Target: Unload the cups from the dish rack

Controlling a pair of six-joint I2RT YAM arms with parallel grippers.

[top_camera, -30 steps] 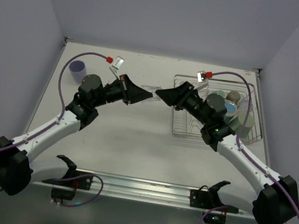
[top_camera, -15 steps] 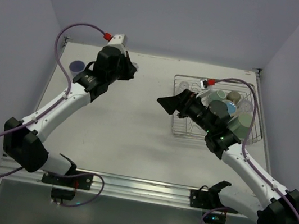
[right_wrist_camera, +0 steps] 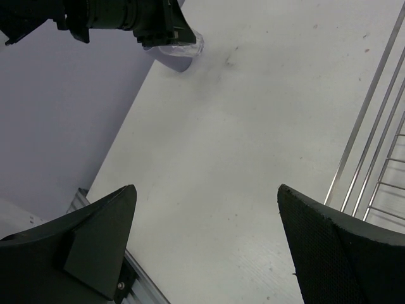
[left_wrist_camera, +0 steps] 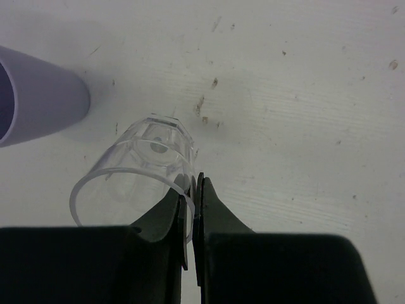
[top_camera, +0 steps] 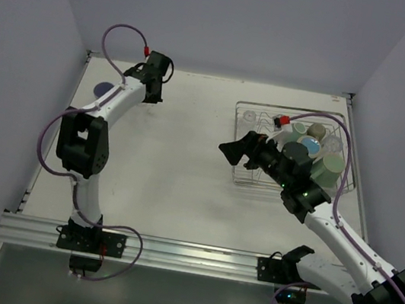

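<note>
The glass's base comes down onto the table next in my left gripper, slightly toward the lavender cup (top_camera: 104, 90).
My left gripper (left_wrist_camera: 195, 180) is shut on the rim of a clear glass cup (left_wrist_camera: 142, 164), one finger inside it and one outside. The glass tilts low over the table beside a lavender cup (left_wrist_camera: 38, 104); I cannot tell whether it touches the surface. In the top view the left gripper (top_camera: 150, 91) is at the back left, near the lavender cup (top_camera: 104, 90). The dish rack (top_camera: 248, 181) at the right holds a blue cup (top_camera: 311, 145), a pale green cup (top_camera: 331, 169) and an olive one (top_camera: 316, 130). My right gripper (top_camera: 237, 151) hangs open and empty just left of the rack.
The right wrist view has rack wires (right_wrist_camera: 370, 101) at its right edge and bare table under the right gripper (right_wrist_camera: 205, 187). The left arm (right_wrist_camera: 120, 16) with the glass (right_wrist_camera: 180, 45) is far off by the side wall. A metal rail (top_camera: 186, 254) runs along the near edge.
The left arm swung from the table's centre to the back left, carrying the glass cup. The right gripper opened and drew back toward the rack.
</note>
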